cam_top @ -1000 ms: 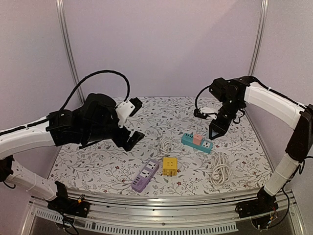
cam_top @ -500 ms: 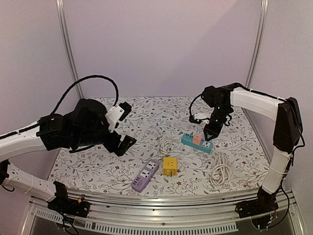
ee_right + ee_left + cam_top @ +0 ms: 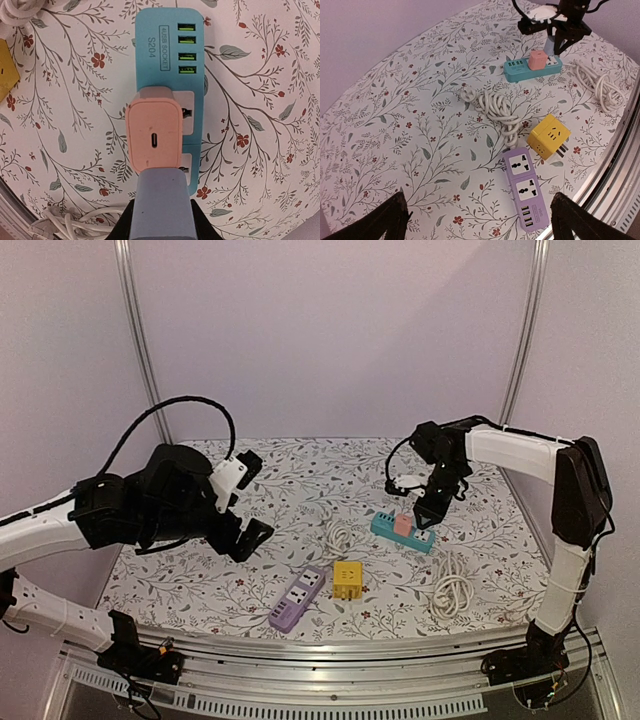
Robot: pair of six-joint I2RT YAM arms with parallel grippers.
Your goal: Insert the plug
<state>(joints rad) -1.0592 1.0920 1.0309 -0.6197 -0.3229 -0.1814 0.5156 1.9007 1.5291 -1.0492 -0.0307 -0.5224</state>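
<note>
The upright grey-blue plug goes down into the free socket beside the pink adapter next, below my right gripper, and the right gripper releases it there.
A teal power strip (image 3: 385,527) lies on the flowered table at the right, with a pink adapter (image 3: 154,135) seated in one of its sockets. My right gripper (image 3: 161,222) is shut on a grey-blue plug (image 3: 162,205), black fingers on both sides of it. The plug hangs upright just above the strip, right beside the pink adapter, and covers the neighbouring socket; whether its pins touch I cannot tell. In the left wrist view the plug (image 3: 551,45) stands over the strip (image 3: 517,70). My left gripper (image 3: 480,222) hovers open above the table's left half, holding nothing.
A purple power strip (image 3: 527,187) and a yellow cube adapter (image 3: 549,136) lie near the front edge. One white cord coil (image 3: 495,107) sits mid-table, another (image 3: 450,585) right of the yellow cube. The metal front rail (image 3: 330,650) borders the table.
My right gripper has come down and left with the plug, from above the teal strip's right end to just beside the pink adapter. The left arm has drawn back to the left.
</note>
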